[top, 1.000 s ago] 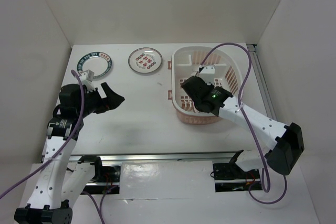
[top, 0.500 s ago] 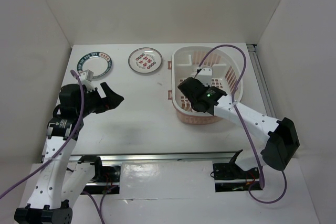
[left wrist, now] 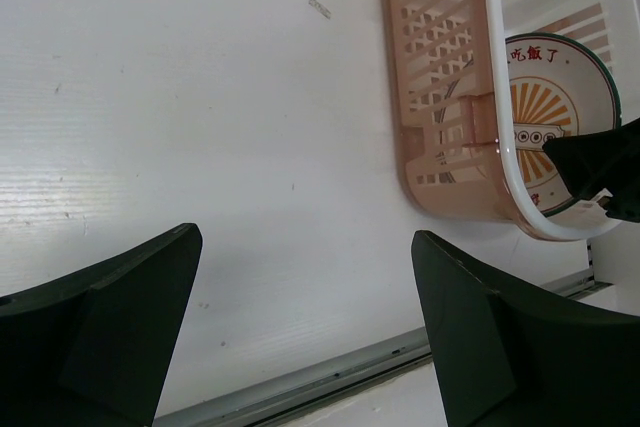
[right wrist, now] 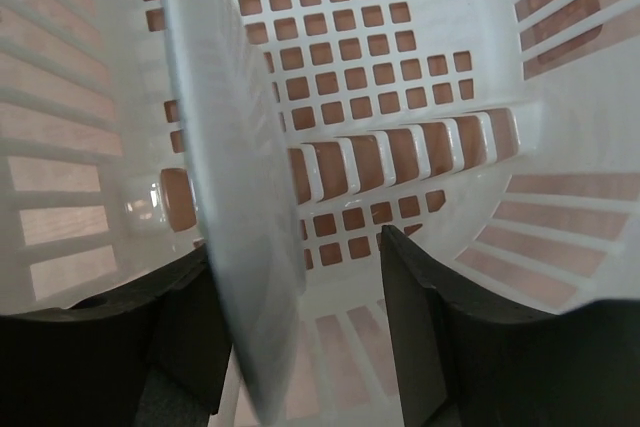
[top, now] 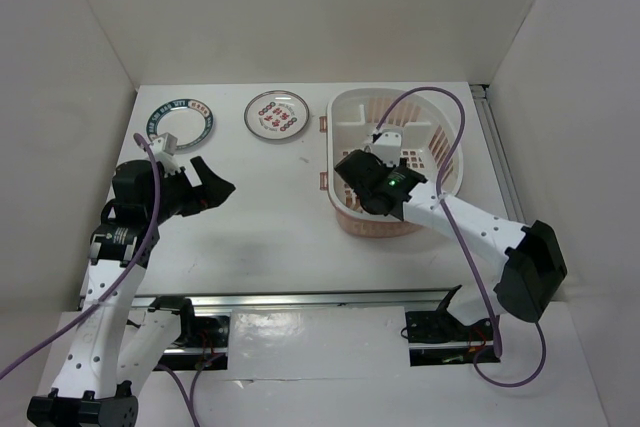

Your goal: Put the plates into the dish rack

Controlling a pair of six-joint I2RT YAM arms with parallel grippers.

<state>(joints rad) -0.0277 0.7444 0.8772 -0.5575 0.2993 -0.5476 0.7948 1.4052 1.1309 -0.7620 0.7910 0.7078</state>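
Observation:
The red-motif plate is still outside the rack (top: pixel 345 104), so next I need to move my left gripper outward and down to the plate and onto its near rim (top: pixel 253 131).
The dish rack (top: pixel 345 104) stands at the table's right. An orange sunburst plate (left wrist: pixel 548 115) stands on edge inside it, by the near-left wall. My right gripper (top: pixel 358 175) reaches down into the rack. In the right wrist view this plate (right wrist: pixel 235 197) leans against the left finger (right wrist: pixel 180 332), with a clear gap to the right finger (right wrist: pixel 430 327); the right gripper (right wrist: pixel 300 317) is open. A green-rimmed plate (top: pixel 178 123) and a red-motif plate (top: pixel 277 115) lie flat at the table's back left. My left gripper (top: pixel 205 187) hovers open and empty, near the green-rimmed plate.
The rack's peach grid bottom (right wrist: pixel 380 67) and slotted walls surround my right gripper closely. A metal rail (left wrist: pixel 330 377) runs along the table's near edge. White walls enclose the table on three sides.
My right gripper's jaws have opened off the sunburst plate, which now stands in the rack, and that arm has shifted slightly left. The left arm has not moved.

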